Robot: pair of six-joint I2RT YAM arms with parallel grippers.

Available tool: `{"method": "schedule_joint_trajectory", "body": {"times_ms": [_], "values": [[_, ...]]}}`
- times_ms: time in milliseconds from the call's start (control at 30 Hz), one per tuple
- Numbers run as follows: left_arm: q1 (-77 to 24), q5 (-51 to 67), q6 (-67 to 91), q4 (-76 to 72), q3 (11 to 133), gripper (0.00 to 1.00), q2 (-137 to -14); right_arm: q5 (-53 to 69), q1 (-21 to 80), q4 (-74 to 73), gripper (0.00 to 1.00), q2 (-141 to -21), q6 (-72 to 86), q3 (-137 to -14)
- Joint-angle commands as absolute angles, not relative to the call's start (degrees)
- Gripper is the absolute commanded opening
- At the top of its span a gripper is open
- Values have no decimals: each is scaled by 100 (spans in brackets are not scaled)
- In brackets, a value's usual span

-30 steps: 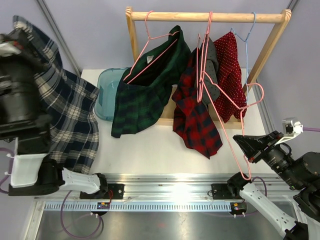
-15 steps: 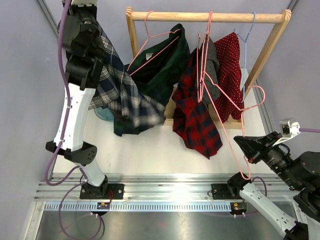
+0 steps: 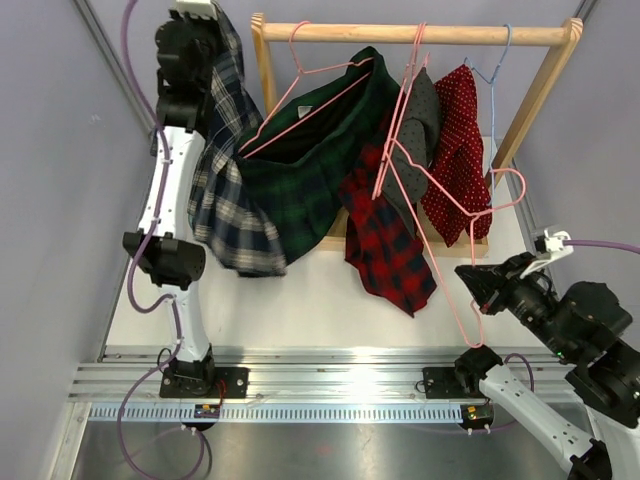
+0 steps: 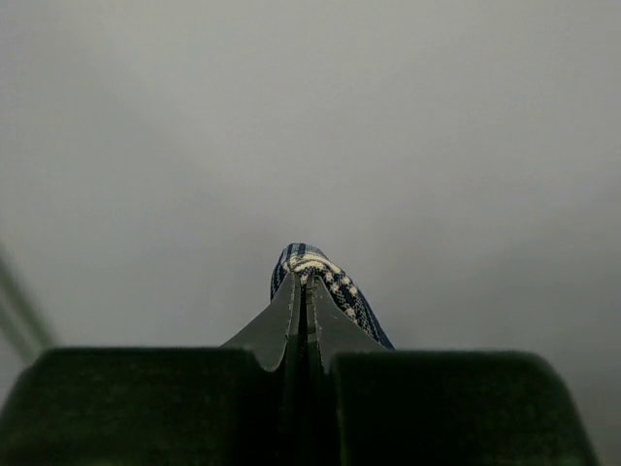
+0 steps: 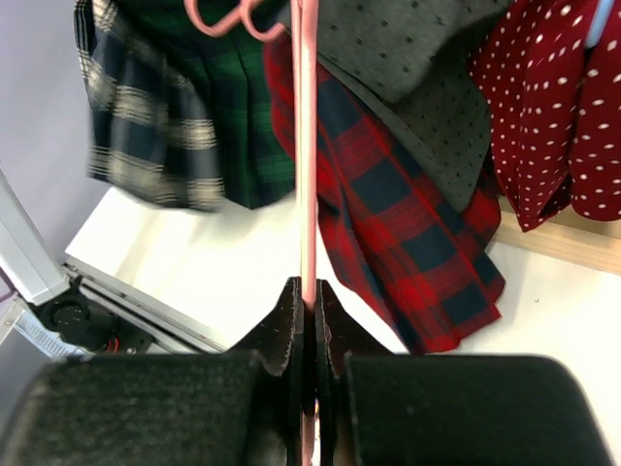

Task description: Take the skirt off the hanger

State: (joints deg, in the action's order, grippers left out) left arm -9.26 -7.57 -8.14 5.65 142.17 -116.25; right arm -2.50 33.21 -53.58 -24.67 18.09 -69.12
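Note:
The rack's bare bar (image 3: 482,36) beside the blue hanger is above my right gripper and outward of it, so I will raise my right gripper outward, hook the empty pink hanger (image 3: 447,205) there and let go.
A navy and white plaid skirt (image 3: 228,190) hangs free of any hanger from my left gripper (image 3: 214,14), which is raised high at the back left, beside the rack's left post. In the left wrist view the gripper (image 4: 306,283) is shut on a fold of the skirt (image 4: 340,286). My right gripper (image 3: 480,288) is at the front right, shut on one shoulder arm of an empty pink hanger (image 3: 447,205). That hanger leans up toward the rack. In the right wrist view the hanger (image 5: 308,146) runs straight up from the shut gripper (image 5: 309,293).
A wooden rack (image 3: 400,33) stands at the back. It holds a green plaid skirt (image 3: 315,165) on a pink hanger, a red plaid skirt (image 3: 390,245), a grey dotted garment (image 3: 425,110), a red polka-dot garment (image 3: 460,140) and a blue hanger (image 3: 495,75).
My left arm has swung the plaid skirt from the left down and to the back, next to the rack. My right gripper shifted the pink hanger slightly left. The rack's garments swayed.

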Motion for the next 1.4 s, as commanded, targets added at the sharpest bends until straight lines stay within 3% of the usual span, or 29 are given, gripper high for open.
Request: {"method": "schedule_joint_trajectory", "body": {"times_ms": [0, 100, 200, 233, 667, 933, 1000, 1033, 1100, 1367], "values": [[-1002, 587, -28, -217, 14432, 2, -12241, -308, 3296, -5090, 0, -2707, 1749, -6663], [-984, 668, 148, -421, 14300, 11, -12585, -299, 3305, -5010, 0, -2751, 1784, -6618], [-958, 485, 307, -413, 13993, 94, -12674, -351, 3305, -4975, 0, -2760, 1775, -6644], [-932, 388, 325, -370, 13905, 99, -12639, -378, 3305, -4975, 0, -2760, 1758, -6662], [-940, -764, 70, -378, 11639, 99, -9890, -405, 3305, -4861, 0, -2962, 1600, -7215], [-967, -888, 711, -457, 8891, 99, -7455, -457, 3305, -4843, 0, -2971, 1678, -7655], [-967, -774, 895, -544, 8361, 99, -7025, -597, 3305, -4974, 27, -2953, 1766, -7751], [-975, -730, 949, -580, 8150, 99, -6692, -624, 3305, -5027, 25, -2962, 1767, -7795], [-984, -598, 1089, -519, 7639, 99, -6391, -633, 3305, -5062, 1, -2918, 1749, -7849], [-1634, -579, 1178, -53, 6558, 99, -4995, -192, 3305, -4843, 0, -2873, 1881, -8015]]}}
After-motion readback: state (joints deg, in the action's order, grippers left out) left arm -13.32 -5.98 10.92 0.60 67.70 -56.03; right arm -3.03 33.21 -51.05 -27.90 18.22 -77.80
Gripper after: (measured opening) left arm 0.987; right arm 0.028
